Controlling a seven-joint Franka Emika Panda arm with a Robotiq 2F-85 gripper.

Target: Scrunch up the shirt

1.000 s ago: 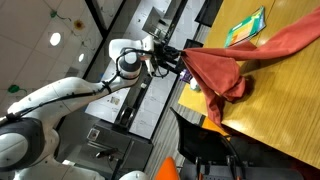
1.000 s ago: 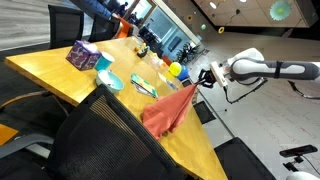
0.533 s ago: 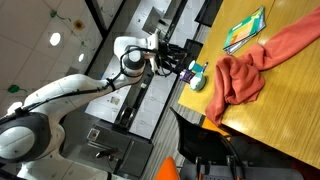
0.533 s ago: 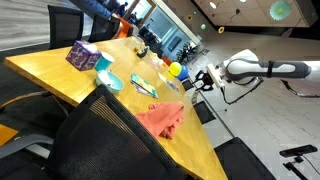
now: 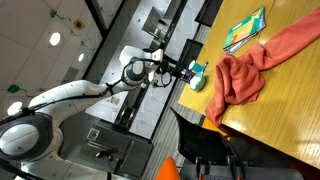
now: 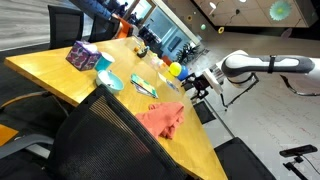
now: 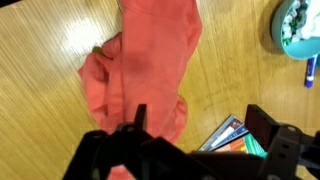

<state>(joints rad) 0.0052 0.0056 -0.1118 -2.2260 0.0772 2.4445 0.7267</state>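
Observation:
The shirt's end lies apart from my open fingers, so my gripper moves toward the black chair and down onto the shirt's end (image 5: 217, 112) next.
The coral shirt (image 5: 243, 76) lies in a crumpled heap near the table's edge, with a sleeve trailing toward the far corner. In an exterior view the shirt (image 6: 163, 117) is a small bunched pile on the wood. My gripper (image 5: 172, 68) hangs above the table, apart from the cloth, its jaws spread wide. Seen from the wrist, the shirt (image 7: 140, 65) fills the upper left, and my gripper (image 7: 200, 114) stands open above it with nothing between the dark fingers (image 7: 262, 122).
A green-yellow book (image 5: 245, 28) lies beside the shirt and shows between my fingers as the book (image 7: 233, 135). A teal bowl (image 7: 298, 24) and a blue pen (image 7: 311, 71) sit nearby. A purple tissue box (image 6: 82, 55) and a black chair back (image 6: 95, 140) are at the near side.
One second ago the gripper held the shirt lifted off the table. It has let go and opened, the shirt has dropped into a heap, and the gripper has come down a little, still over the table.

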